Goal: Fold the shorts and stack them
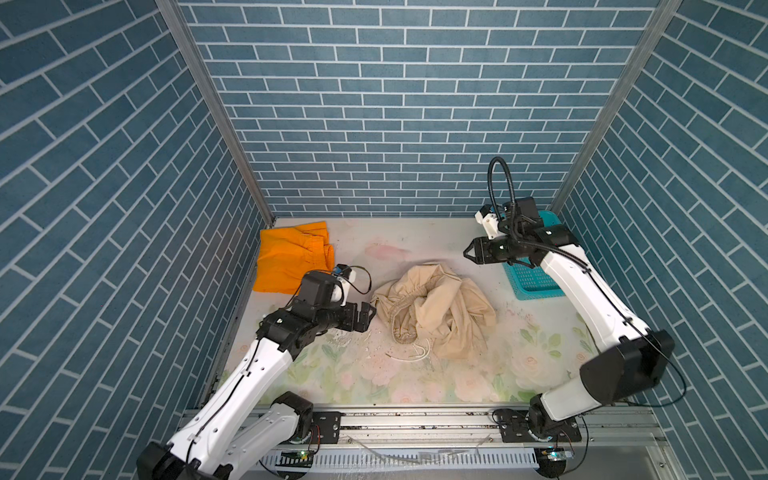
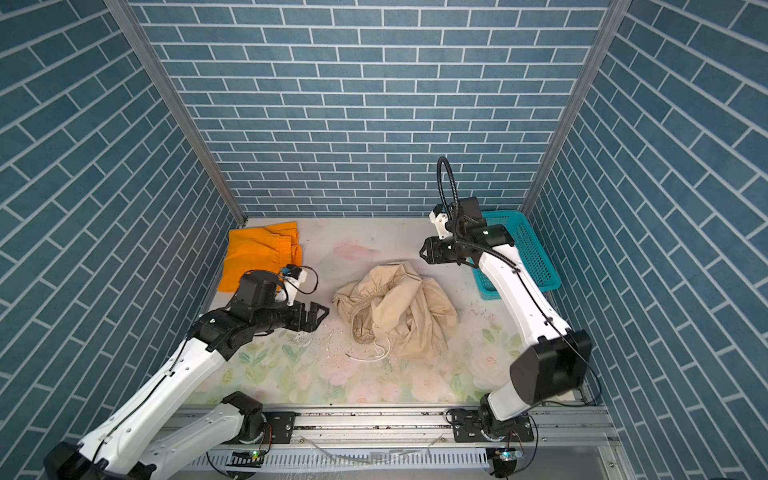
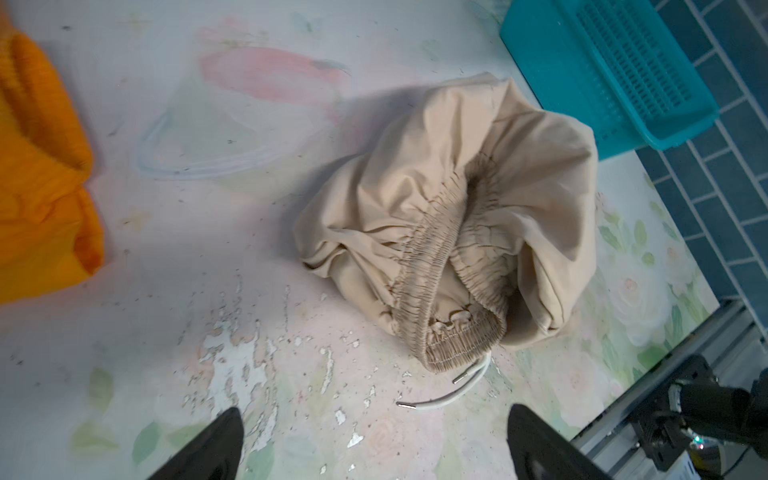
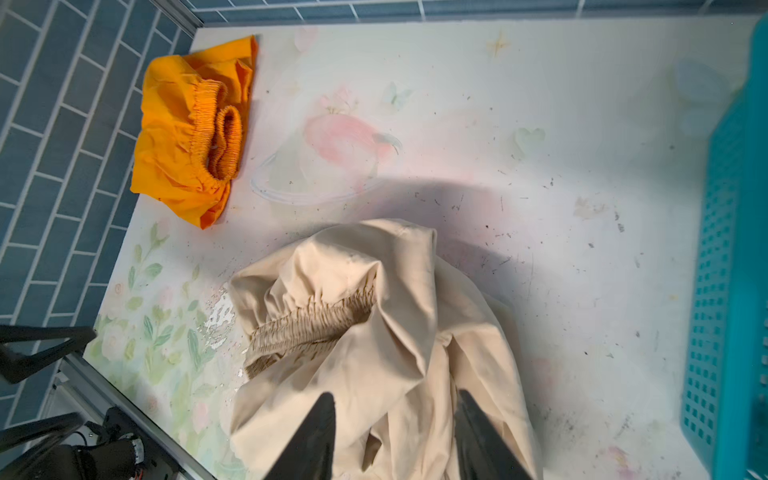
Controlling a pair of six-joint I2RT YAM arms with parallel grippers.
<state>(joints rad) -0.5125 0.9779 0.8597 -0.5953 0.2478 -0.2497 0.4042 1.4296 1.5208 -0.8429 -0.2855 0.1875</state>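
Observation:
The left gripper lowers its fingers across onto the waistband's gathered end (image 1: 396, 325) (image 3: 414, 320) next, below it and toward the heap's middle, since the fingers are still beside the heap.
The beige shorts (image 1: 436, 311) (image 2: 399, 311) lie crumpled in a heap mid-table, waistband gathered, with the white drawstring (image 3: 449, 395) trailing toward the front. The orange shorts (image 1: 291, 257) (image 2: 257, 257) lie folded at the back left corner. My left gripper (image 1: 368, 318) (image 3: 374, 411) stands wide open just left of the beige heap, with only bare table between its fingers. My right gripper (image 1: 469, 251) (image 4: 395, 395) hovers above the heap's back right side. Its fingers are apart and hold nothing, with the beige cloth (image 4: 374, 353) below them.
A teal perforated basket (image 1: 532, 282) (image 2: 532, 249) stands at the back right, partly under my right arm. Blue brick walls close in the back and both sides. A metal rail (image 1: 415, 415) with both arm bases runs along the front edge.

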